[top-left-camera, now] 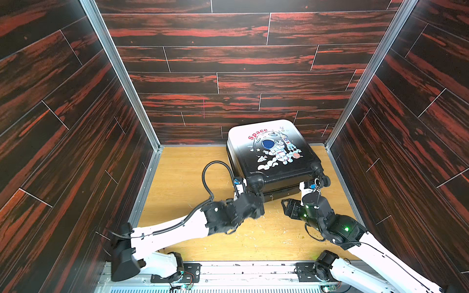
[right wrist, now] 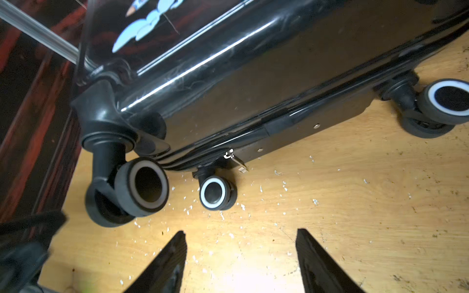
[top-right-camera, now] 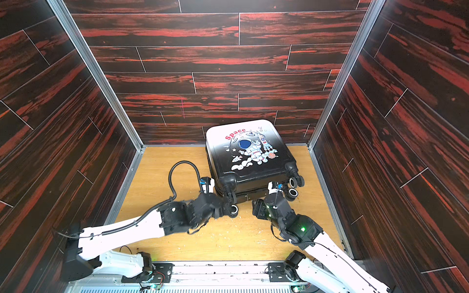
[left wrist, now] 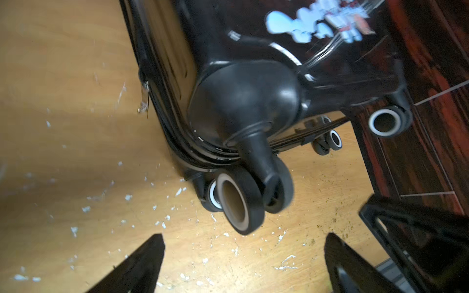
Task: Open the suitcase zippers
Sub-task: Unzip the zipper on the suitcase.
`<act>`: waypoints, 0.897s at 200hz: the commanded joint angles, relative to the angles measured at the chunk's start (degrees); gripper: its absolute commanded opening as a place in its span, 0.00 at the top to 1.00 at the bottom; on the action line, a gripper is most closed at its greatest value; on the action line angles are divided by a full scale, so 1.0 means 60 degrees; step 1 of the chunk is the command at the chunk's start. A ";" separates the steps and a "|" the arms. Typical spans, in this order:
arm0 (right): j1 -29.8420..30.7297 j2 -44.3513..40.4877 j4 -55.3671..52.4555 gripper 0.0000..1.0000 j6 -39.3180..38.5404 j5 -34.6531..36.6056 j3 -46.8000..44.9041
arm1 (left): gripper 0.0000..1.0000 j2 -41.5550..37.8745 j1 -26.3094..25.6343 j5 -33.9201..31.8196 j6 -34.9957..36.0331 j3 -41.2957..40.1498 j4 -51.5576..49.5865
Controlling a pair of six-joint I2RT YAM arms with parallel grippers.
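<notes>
The robot's left gripper should move outward until its open fingers are on both sides of the suitcase's upper corner wheel (top-right-camera: 231, 192), because that wheel sticks out from the suitcase (top-right-camera: 251, 157) just outward of the gripper.
The suitcase (top-left-camera: 274, 157) (top-right-camera: 251, 157) lies flat, astronaut print up, its black spinner wheels toward me. A dark zipper track (left wrist: 162, 121) follows the seam. One metallic pull tab (left wrist: 144, 99) hangs on the side seam. Another pull tab (right wrist: 234, 159) hangs at the wheel end, beside a small wheel (right wrist: 215, 192). My left gripper (left wrist: 245, 239) (top-left-camera: 256, 205) is open just short of the near left corner wheel (left wrist: 241, 200), holding nothing. My right gripper (right wrist: 241, 231) (top-left-camera: 289, 206) is open over bare floor, a little short of the wheel end.
The floor is light wood (top-left-camera: 193, 177) speckled with white flecks. Dark red wood-pattern walls (top-left-camera: 76, 126) close in on three sides, and the suitcase sits near the back right corner. A black cable loop (top-left-camera: 215, 175) stands left of the case. A metal rail (top-left-camera: 228, 271) runs along the front.
</notes>
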 commanded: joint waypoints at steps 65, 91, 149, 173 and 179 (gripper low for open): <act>0.0005 -0.0202 0.0630 0.30 0.0256 -0.0139 -0.0899 | 0.10 0.1742 0.0652 0.1978 -0.1108 0.1552 0.0173; -0.0004 -0.0104 0.0836 0.30 0.0195 -0.0309 -0.0957 | 0.16 0.2165 0.0979 0.2126 -0.1229 0.1631 0.0273; 0.0011 0.0281 0.2551 0.33 -0.0534 -0.0394 -0.1738 | 0.42 0.2451 0.1706 0.2477 -0.1007 0.1752 0.1000; 0.0125 -0.0237 0.4614 0.34 -0.1617 0.0046 -0.2851 | 0.69 0.2385 0.1811 0.2623 -0.0936 0.1793 0.1241; 0.0170 -0.0393 0.5223 0.34 -0.1930 0.0127 -0.3176 | 0.75 0.2383 0.1826 0.2658 -0.0929 0.1807 0.1282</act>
